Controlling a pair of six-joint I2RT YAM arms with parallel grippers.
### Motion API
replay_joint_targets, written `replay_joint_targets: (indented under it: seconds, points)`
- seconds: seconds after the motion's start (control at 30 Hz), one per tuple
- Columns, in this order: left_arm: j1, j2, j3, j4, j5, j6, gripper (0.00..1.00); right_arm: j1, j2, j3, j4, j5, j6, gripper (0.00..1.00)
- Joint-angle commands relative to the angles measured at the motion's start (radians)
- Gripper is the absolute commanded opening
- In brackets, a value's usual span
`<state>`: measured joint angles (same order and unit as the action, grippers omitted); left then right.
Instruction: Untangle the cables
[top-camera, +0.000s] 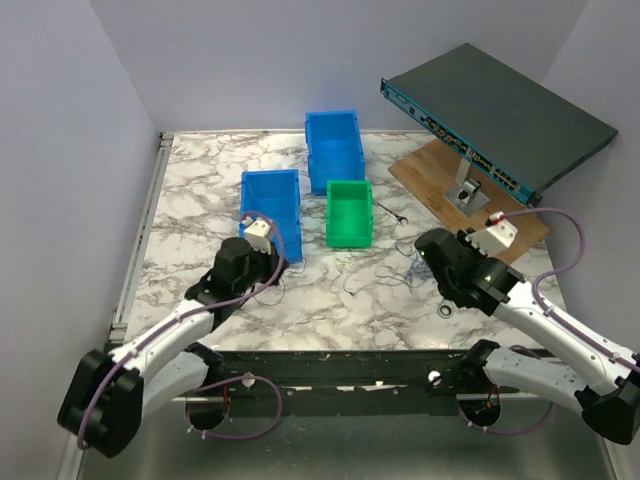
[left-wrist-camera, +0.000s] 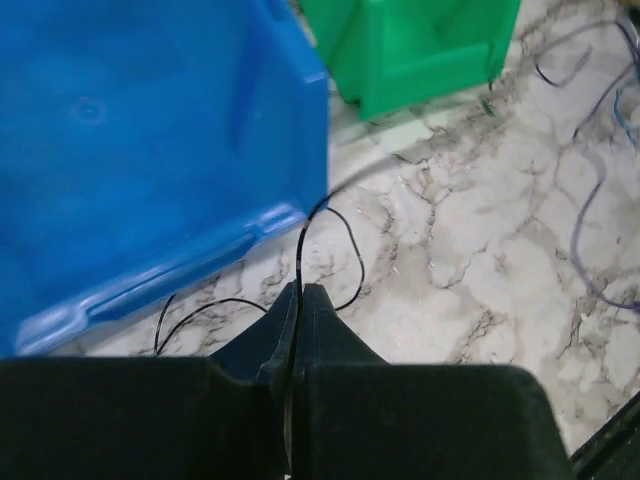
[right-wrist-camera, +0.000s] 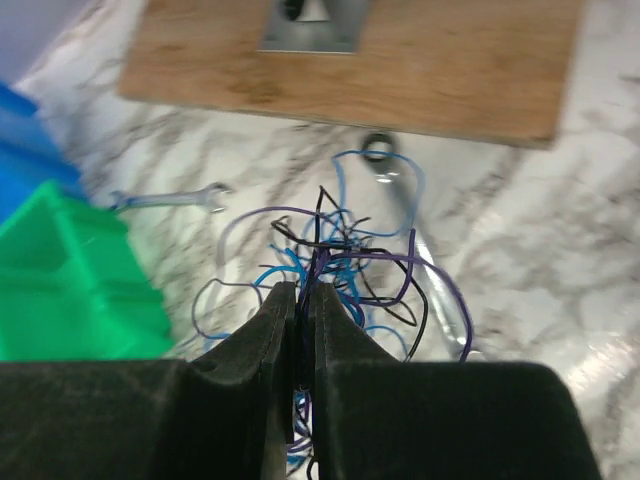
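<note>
My right gripper lowers toward the open marble by the green bin (right-wrist-camera: 225, 312) next and releases the cables there, as the cables hang over the longer wrench.
My left gripper (left-wrist-camera: 300, 292) is shut on a single thin black cable (left-wrist-camera: 348, 240). That cable loops over the marble just in front of the fingertips, beside the corner of a blue bin (left-wrist-camera: 150, 150). Seen from above, the left gripper (top-camera: 268, 268) sits at that bin's near end. My right gripper (right-wrist-camera: 300, 292) is shut on strands of the tangled cables (right-wrist-camera: 345, 250), a bunch of blue, purple and black wires standing up from the table. From above, the right gripper (top-camera: 428, 250) is right of the green bin, with loose cables (top-camera: 405, 272) trailing to its left.
Two blue bins (top-camera: 272, 205) (top-camera: 333, 150) and a green bin (top-camera: 348, 212) stand mid-table. A small silver wrench (right-wrist-camera: 165, 198) lies near the green bin, and a longer wrench (right-wrist-camera: 425, 260) lies under the tangle. A wooden board (top-camera: 440, 185) carries a tilted network switch (top-camera: 500, 120).
</note>
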<state>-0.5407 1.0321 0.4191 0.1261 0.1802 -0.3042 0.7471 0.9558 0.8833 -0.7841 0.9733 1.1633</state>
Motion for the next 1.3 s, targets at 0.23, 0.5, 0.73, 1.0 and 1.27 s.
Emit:
replay_joint_targets:
  seconds: [0.23,0.5,0.73,1.0,1.27]
  points:
    - [0.114,-0.386,-0.197,0.091,-0.196,-0.167,0.00,-0.009,-0.074,-0.107,-0.242,0.212,0.384,0.01]
    - [0.114,-0.238,-0.125,0.090,-0.047,-0.129,0.00,-0.009,-0.034,-0.195,0.372,-0.120,-0.223,0.02]
    - [0.091,-0.186,-0.029,-0.102,-0.024,-0.181,0.00,-0.009,0.107,-0.175,0.600,-0.342,-0.466,0.06]
    - [-0.093,-0.092,0.174,-0.544,-0.196,-0.275,0.06,-0.010,0.248,-0.234,0.788,-0.369,-0.572,0.69]
    - [-0.165,0.002,0.228,-0.652,-0.266,-0.324,0.80,-0.010,0.282,-0.398,1.095,-0.400,-0.663,0.94]
